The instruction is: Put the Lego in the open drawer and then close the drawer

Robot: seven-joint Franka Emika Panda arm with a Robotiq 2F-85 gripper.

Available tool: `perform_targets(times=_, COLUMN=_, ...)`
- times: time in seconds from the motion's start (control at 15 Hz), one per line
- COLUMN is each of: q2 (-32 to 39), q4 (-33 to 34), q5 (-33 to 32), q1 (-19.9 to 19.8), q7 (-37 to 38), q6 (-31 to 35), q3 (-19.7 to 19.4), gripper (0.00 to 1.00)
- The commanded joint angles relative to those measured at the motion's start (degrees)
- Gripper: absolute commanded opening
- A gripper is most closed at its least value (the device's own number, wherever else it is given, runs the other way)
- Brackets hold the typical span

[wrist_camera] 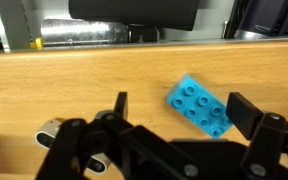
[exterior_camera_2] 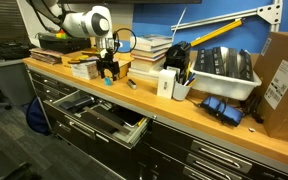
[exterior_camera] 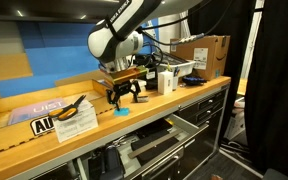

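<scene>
The small cyan brick point(exterior_camera: 121, 112) point(wrist_camera: 198, 107) lies nearer one gripper finger than the other. My gripper moves down onto it next while shifting to the right in the wrist view.
The Lego point(wrist_camera: 198, 104) is a small cyan brick lying flat on the wooden worktop. It also shows in an exterior view point(exterior_camera: 123, 112) under the gripper, and in an exterior view point(exterior_camera_2: 106, 83). My gripper point(wrist_camera: 184, 112) is open and hangs just above the worktop, with the brick between its fingers, close to the right finger. The gripper also shows in both exterior views point(exterior_camera: 124, 98) point(exterior_camera_2: 108, 72). The open drawer point(exterior_camera_2: 99, 113) sticks out below the worktop, with dark tools inside. It shows below the bench edge in an exterior view point(exterior_camera: 149, 143).
Yellow-handled scissors point(exterior_camera: 76, 108) lie on a white box beside a black-and-white label point(exterior_camera: 42, 124). A stack of books point(exterior_camera_2: 149, 52), a white box point(exterior_camera_2: 168, 84), a white bin point(exterior_camera_2: 224, 70) and a cardboard box point(exterior_camera: 210, 52) stand along the worktop.
</scene>
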Motion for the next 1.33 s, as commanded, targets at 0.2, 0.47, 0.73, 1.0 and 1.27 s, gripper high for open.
perform_targets(times=0.2, q2=4.0, q4=5.2, q5=2.0, q1=2.0, q7=0.0, q6=-2.5, q3=-1.0, gripper=1.0)
perform_targets(times=0.47, q2=4.1, q4=3.9, q5=0.5, q1=3.4, q7=5.0, q6=3.3, q3=-2.5, gripper=0.58)
perform_targets(times=0.73, q2=4.5, q4=3.8, q5=0.6, q1=4.3, q7=7.3, q6=5.1, q3=-3.5, gripper=0.27)
perform_targets(times=1.0, q2=0.0, q4=-0.1, q5=1.3, q1=4.0, q7=7.3, q6=0.2, q3=-3.8, gripper=0.12)
perform_targets(times=1.27, q2=-7.4, q4=-10.4, q5=2.9, q1=2.4, q7=7.2, q6=-3.3, q3=-3.5, gripper=0.12)
